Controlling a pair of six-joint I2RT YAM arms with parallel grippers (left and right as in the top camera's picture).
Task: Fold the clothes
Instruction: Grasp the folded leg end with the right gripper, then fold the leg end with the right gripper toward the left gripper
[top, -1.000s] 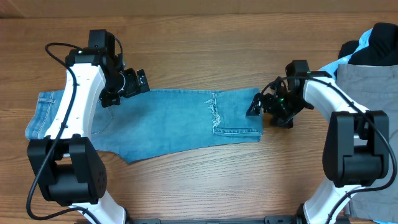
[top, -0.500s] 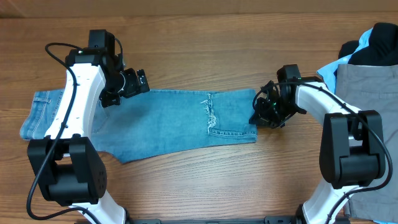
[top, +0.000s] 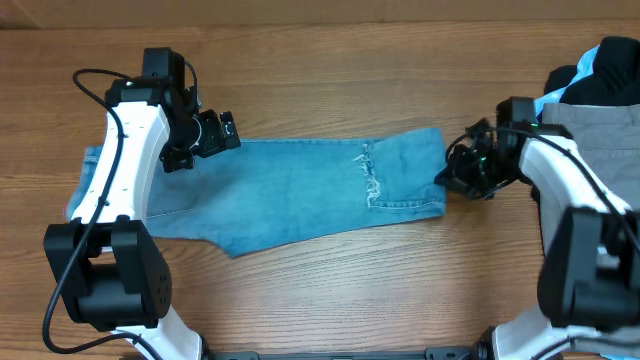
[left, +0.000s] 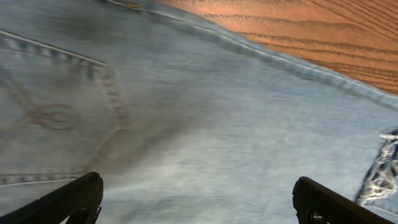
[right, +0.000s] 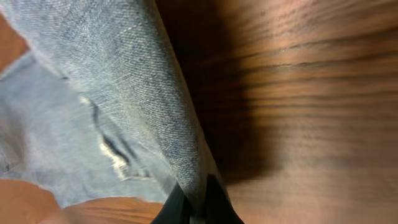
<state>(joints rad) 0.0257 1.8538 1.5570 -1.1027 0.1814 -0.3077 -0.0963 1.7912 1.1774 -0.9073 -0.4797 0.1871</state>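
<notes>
I will take the folded leg end of the jeans past the frayed rip (top: 368, 175) onto their middle (top: 300, 190) with my right gripper and let it go, because the jeans are still stretched out long across the table.
Light-blue denim jeans (top: 290, 190) lie stretched left to right across the wooden table, a frayed rip (top: 368, 175) near the leg end. My right gripper (top: 450, 175) is shut on the jeans' hem at the right end; in the right wrist view the denim (right: 143, 99) runs up from between the closed fingertips (right: 198, 208). My left gripper (top: 222, 132) hovers open over the upper edge of the jeans near the waist. In the left wrist view its fingers (left: 68, 199) stand wide apart above the cloth, with a stitched back pocket (left: 56, 118) at left.
A pile of other garments sits at the right edge: grey trousers (top: 590, 140), a black garment (top: 600, 80) and a pale blue piece (top: 552, 100). Bare wooden table (top: 330, 80) runs behind and in front of the jeans.
The right gripper closed on the jeans' folded leg end, then pulled right, dragging the whole garment rightward. The left arm has stayed in place, open.
</notes>
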